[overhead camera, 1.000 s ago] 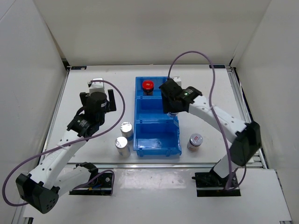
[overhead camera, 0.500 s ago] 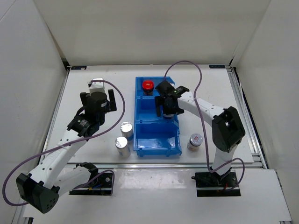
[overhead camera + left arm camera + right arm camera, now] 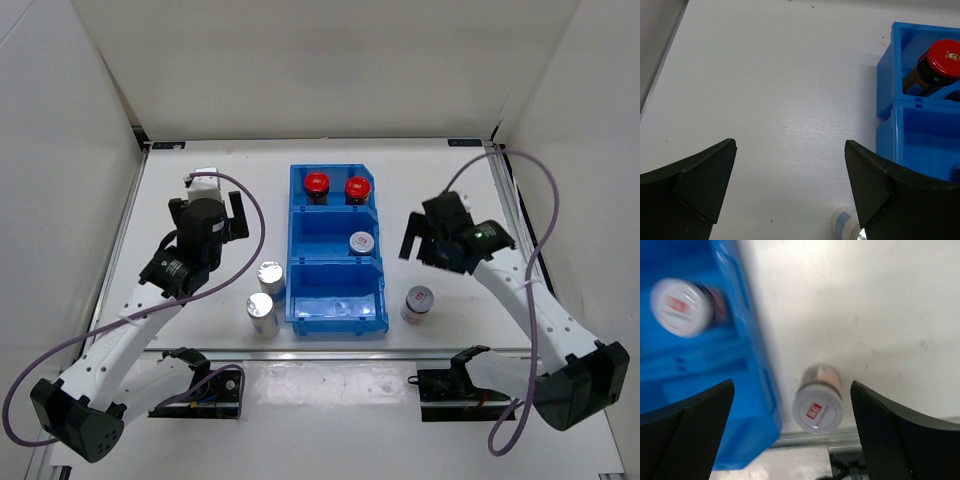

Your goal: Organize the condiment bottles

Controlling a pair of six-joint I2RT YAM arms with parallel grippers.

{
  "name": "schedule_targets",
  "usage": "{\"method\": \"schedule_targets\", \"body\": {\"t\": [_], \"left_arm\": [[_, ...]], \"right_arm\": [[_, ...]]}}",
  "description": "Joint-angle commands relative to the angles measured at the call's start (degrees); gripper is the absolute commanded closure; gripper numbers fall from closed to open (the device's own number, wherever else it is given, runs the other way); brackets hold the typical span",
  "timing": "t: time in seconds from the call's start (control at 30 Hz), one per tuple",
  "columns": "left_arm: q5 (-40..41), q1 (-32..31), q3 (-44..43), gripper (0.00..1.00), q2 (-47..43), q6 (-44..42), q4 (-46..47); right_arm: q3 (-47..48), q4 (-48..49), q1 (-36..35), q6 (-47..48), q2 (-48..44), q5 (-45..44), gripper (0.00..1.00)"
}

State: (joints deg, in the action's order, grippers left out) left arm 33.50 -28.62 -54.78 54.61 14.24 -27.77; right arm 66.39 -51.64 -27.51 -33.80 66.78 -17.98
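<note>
I will next move my right gripper back toward my base and down to the jar still outside the bin (image 3: 336, 322), and close it around the jar's grey lid (image 3: 419, 298).
The blue bin (image 3: 336, 322) holds two red-capped bottles (image 3: 317, 184) (image 3: 357, 188) in its far compartment and a grey-lidded jar (image 3: 362, 243) in the middle one. A second grey-lidded jar (image 3: 418, 303) stands on the table to the right of the bin. Left of the bin stand two silver-topped jars (image 3: 271, 277) (image 3: 262, 311). My right gripper (image 3: 433, 233) hangs open above and beyond that loose jar (image 3: 818, 408), holding nothing. The left gripper (image 3: 209, 208) is open over bare table; one red-capped bottle (image 3: 939, 63) and a silver-topped jar (image 3: 845, 225) show in its view.
White walls enclose the table on three sides. A metal rail (image 3: 400, 346) runs along the near edge, close to the loose grey-lidded jar. The bin's near compartment (image 3: 335, 293) has nothing in it.
The right gripper has let go of a grey-lidded jar in the bin's middle compartment, opened, and swung right, away from the bin. The left arm has barely moved.
</note>
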Motion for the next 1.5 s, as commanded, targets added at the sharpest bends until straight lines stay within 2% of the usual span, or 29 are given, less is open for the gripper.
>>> {"method": "schedule_targets", "body": {"t": [0.0,0.27,0.33,0.37,0.4,0.5,0.53,0.63,0.8,0.9,1.0,1.2,1.3,1.43,1.47], "left_arm": [[-1.50,-0.21,-0.15,0.00,-1.61,0.61,0.87],[-2.03,-0.21,-0.15,0.00,-1.08,0.61,0.35],[-1.42,-0.21,-0.15,0.00,-1.08,0.61,0.35],[-1.42,-0.21,-0.15,0.00,-1.08,0.61,0.35],[-0.89,-0.21,-0.15,0.00,-1.08,0.61,0.35],[-0.89,-0.21,-0.15,0.00,-1.08,0.61,0.35],[-0.89,-0.21,-0.15,0.00,-1.08,0.61,0.35],[-0.89,-0.21,-0.15,0.00,-1.08,0.61,0.35],[-0.89,-0.21,-0.15,0.00,-1.08,0.61,0.35],[-0.89,-0.21,-0.15,0.00,-1.08,0.61,0.35],[-0.89,-0.21,-0.15,0.00,-1.08,0.61,0.35],[-0.89,-0.21,-0.15,0.00,-1.08,0.61,0.35],[-1.42,-0.21,-0.15,0.00,-0.56,0.61,0.35],[-1.94,-0.21,-0.15,0.00,-0.56,0.61,0.35],[-1.94,-0.21,-0.15,0.00,-0.56,0.61,0.35]], "right_arm": [[-10.28,-2.86,0.61,-6.18,0.72,9.80,0.00],[-18.48,-0.50,1.84,-11.28,3.79,9.72,0.00],[-19.54,1.18,2.45,-11.29,4.41,10.59,0.06],[-19.54,1.71,2.46,-11.29,4.93,10.59,0.10],[-19.54,1.72,2.46,-11.29,4.93,10.59,0.25],[-18.76,-0.30,2.46,-11.29,3.36,11.12,0.40],[-17.19,-1.35,2.46,-11.29,2.57,10.25,0.50],[-12.63,-6.54,2.46,-11.99,-1.64,5.33,0.68],[-2.97,-8.92,2.46,-9.18,-7.28,1.89,0.90],[3.10,-1.84,1.06,-3.65,-7.20,8.46,1.00],[7.95,2.76,-3.49,0.12,-1.41,10.68,1.00],[24.82,4.09,-16.08,6.11,17.83,5.24,1.00],[30.98,4.70,-18.37,8.23,28.98,4.53,0.98],[34.41,6.72,-18.37,8.93,36.91,3.91,0.98],[34.42,7.42,-17.76,9.45,39.71,6.09,0.98]]}}
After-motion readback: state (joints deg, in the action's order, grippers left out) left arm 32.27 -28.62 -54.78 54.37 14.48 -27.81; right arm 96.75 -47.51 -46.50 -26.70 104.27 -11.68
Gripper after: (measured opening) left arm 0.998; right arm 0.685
